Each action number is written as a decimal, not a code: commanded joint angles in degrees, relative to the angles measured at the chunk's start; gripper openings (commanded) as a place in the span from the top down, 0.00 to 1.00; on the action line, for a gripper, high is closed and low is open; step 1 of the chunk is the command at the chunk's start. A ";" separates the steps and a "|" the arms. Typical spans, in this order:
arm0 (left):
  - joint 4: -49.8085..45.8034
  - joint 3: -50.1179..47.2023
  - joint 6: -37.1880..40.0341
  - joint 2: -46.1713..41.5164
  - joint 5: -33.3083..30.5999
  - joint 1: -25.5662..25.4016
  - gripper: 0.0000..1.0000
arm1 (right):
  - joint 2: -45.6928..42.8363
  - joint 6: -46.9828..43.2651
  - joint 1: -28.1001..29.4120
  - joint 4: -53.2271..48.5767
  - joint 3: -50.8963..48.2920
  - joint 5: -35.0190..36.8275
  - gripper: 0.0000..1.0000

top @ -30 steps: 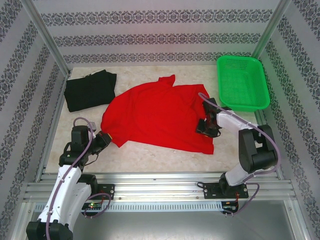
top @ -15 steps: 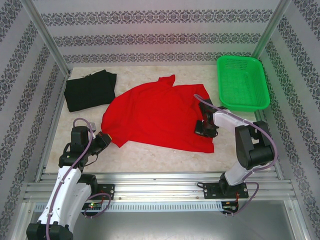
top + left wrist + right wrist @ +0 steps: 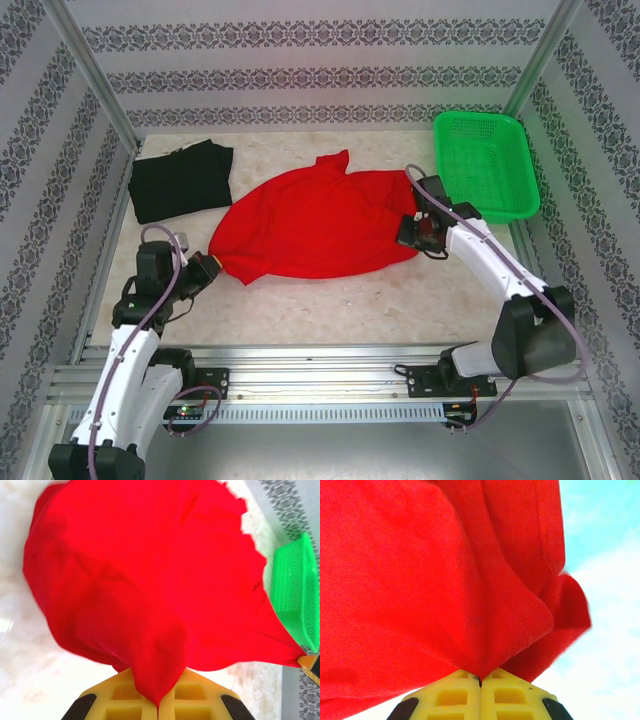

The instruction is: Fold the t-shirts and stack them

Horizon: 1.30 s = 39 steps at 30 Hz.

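Note:
The bare marble tabletop is below and back from my right gripper. My right gripper should pull back and down and let go of the shirt's hanging edge there.
The red t-shirt (image 3: 310,225) hangs stretched between both grippers over the middle of the table, its plain side showing. My left gripper (image 3: 208,266) is shut on its near-left edge; in the left wrist view the red cloth (image 3: 150,580) runs down into the closed yellow fingers (image 3: 125,700). My right gripper (image 3: 412,232) is shut on the shirt's right edge, and the right wrist view shows the cloth (image 3: 445,570) pinched between the yellow fingers (image 3: 455,695). The black t-shirt (image 3: 180,180) lies folded at the far left of the table.
A green mesh basket (image 3: 485,165) stands at the far right corner and also shows in the left wrist view as the basket (image 3: 295,590). Patterned walls and metal posts (image 3: 95,75) fence the table on three sides. Bare marble tabletop (image 3: 330,305) runs along the near edge.
The right gripper has shut on the red shirt's right edge and lifted it up and toward the far right. The shirt's lower hem has left the table and the cloth has bunched narrower. The left gripper moved only slightly.

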 commanded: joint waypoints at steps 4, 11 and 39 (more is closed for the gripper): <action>5.00 11.39 1.18 6.62 0.02 0.28 1.00 | -2.93 -3.37 -0.53 -4.85 6.60 1.73 1.00; 10.37 27.02 4.88 19.77 -0.91 0.37 1.00 | -0.48 -5.47 -7.58 -0.70 15.25 -4.46 1.00; 10.42 -8.93 -6.20 -0.51 -0.66 0.32 1.00 | -16.58 6.44 -4.02 7.92 -24.98 -13.68 0.63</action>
